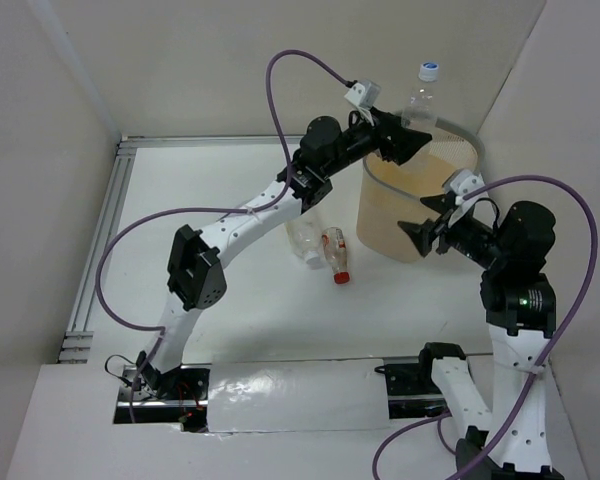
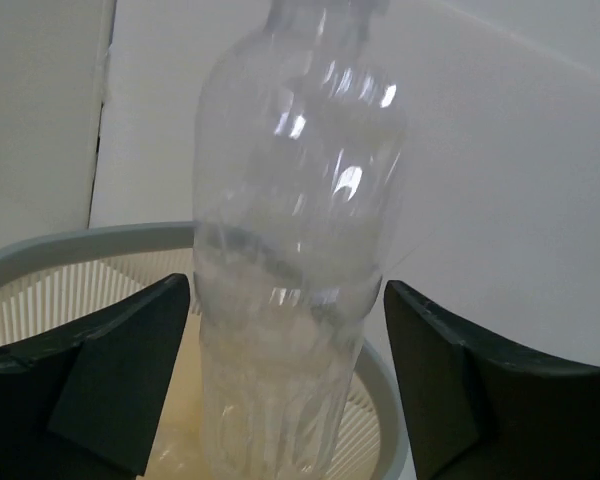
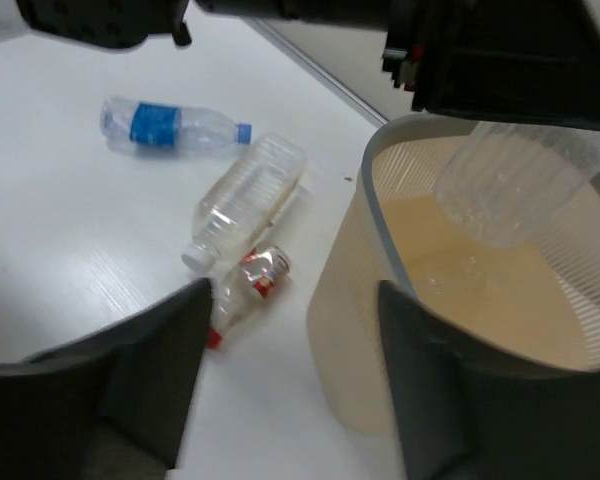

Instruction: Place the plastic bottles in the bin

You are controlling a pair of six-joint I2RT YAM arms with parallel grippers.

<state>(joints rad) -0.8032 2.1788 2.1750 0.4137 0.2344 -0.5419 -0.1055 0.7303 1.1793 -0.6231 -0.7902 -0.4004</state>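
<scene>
My right gripper moves down and left in the top view onto the red cap next, since that end of the red-capped bottle lies clear of the bin (image 1: 395, 225).
My left gripper (image 1: 408, 140) is over the beige bin (image 1: 395, 225) and shut on a clear bottle (image 1: 418, 100) that stands upright, blue cap up. In the left wrist view the fingertips (image 2: 175, 300) touch the bottle (image 2: 295, 200) on both sides, above the bin's grey rim (image 2: 80, 240). Its base (image 3: 500, 195) hangs inside the bin's mouth. My right gripper (image 1: 427, 215) is open and empty beside the bin's wall (image 3: 350, 300). On the table lie a clear white-capped bottle (image 1: 305, 240), a red-capped, red-labelled bottle (image 1: 336, 256) and, in the right wrist view, a blue-labelled bottle (image 3: 165, 125).
A metal rail (image 1: 105, 230) runs along the table's left side, with white walls all round. Purple cables loop over both arms. A shiny plate (image 1: 290, 395) lies between the arm bases at the near edge.
</scene>
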